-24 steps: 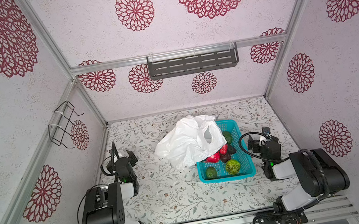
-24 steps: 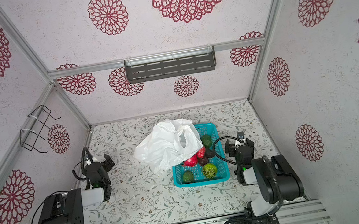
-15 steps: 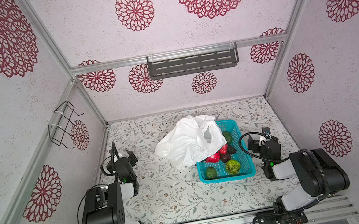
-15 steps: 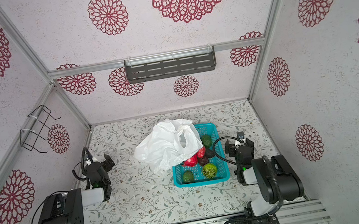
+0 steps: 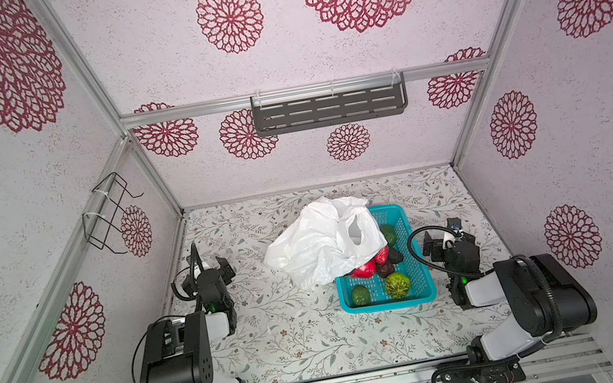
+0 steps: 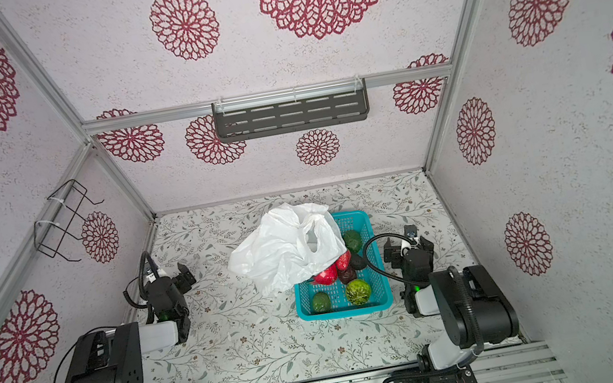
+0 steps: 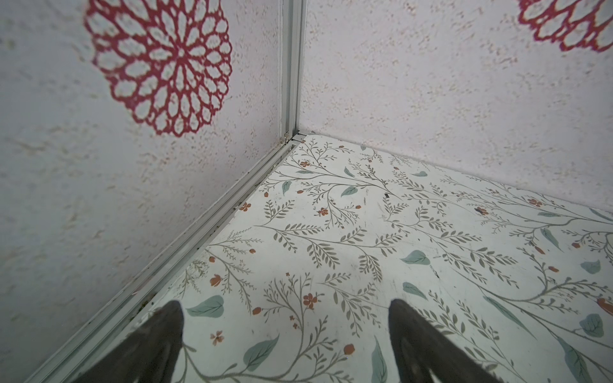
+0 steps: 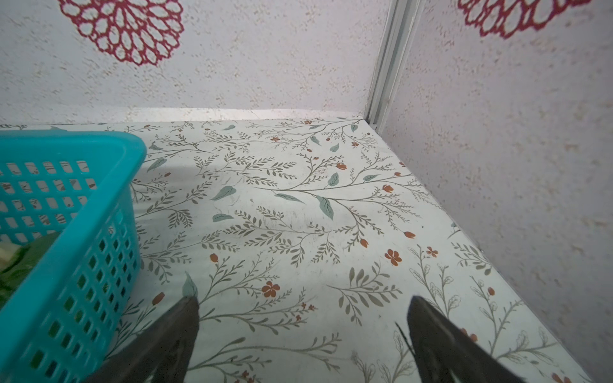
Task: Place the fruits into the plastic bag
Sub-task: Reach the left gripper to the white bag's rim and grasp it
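Note:
The crumpled plastic stands raised at the rim at the bag's far edge (image 5: 312, 216), so next I should move my left gripper up, outward and across the bare table, then down onto it.
The white plastic bag (image 5: 321, 240) (image 6: 281, 251) lies crumpled on the table, draped over the far left part of the teal basket (image 5: 389, 304) (image 6: 346, 311). In the basket lie the fruits: a bumpy light-green ball (image 5: 397, 285) (image 6: 358, 291), a dark green one (image 5: 360, 295), a red one (image 5: 365, 270) and a dark brown one (image 5: 386, 270). Another dark green fruit (image 5: 389, 234) lies farther back. My left gripper (image 5: 204, 273) (image 7: 284, 303) is open over bare table at the left wall. My right gripper (image 5: 448, 240) (image 8: 303, 298) is open just right of the basket (image 8: 99, 232).
Walls close the table in on the left, back and right. A dark shelf (image 5: 329, 109) hangs on the back wall and a wire rack (image 5: 110, 212) on the left wall. Bare patterned table lies in front of the basket.

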Robot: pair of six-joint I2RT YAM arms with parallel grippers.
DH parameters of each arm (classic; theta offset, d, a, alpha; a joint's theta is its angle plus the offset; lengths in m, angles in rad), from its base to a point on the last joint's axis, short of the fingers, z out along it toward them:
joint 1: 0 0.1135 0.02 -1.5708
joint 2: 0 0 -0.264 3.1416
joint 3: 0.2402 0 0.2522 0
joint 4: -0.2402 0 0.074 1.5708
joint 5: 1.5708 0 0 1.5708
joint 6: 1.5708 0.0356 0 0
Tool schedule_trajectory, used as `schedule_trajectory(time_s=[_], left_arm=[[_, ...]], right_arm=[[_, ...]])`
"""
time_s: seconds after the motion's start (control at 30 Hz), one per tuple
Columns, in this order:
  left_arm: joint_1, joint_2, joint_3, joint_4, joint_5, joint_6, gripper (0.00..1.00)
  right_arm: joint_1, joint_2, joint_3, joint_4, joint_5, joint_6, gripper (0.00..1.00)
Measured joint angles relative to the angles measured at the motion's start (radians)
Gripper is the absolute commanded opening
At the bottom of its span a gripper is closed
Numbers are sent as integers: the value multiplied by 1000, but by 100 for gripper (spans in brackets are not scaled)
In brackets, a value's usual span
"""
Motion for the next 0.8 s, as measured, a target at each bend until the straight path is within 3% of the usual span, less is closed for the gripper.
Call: schedule_trajectory(time_s=[0.27,0.33,0.43,0.57,0.67,0.8], left_arm=[[-24,-19,15,-56,-49,10,97],[-58,-68,74,-186,-91,24,97],[-119,-181,236,-431,-109,-4,97],[-221,-287,441,-671,-108,-135,98],[-333,-266,597,-846,-31,-238,97],[-489,-97,842,-1030,182,-341,97]], right_arm=[[2,-10,0,-17,1,0,99],[5,-65,12,-121,11,6,99],[7,-203,154,-461,63,63,98],[22,-320,364,-691,125,154,98],[48,-373,423,-795,162,217,98],[97,-339,484,-911,187,265,98]])
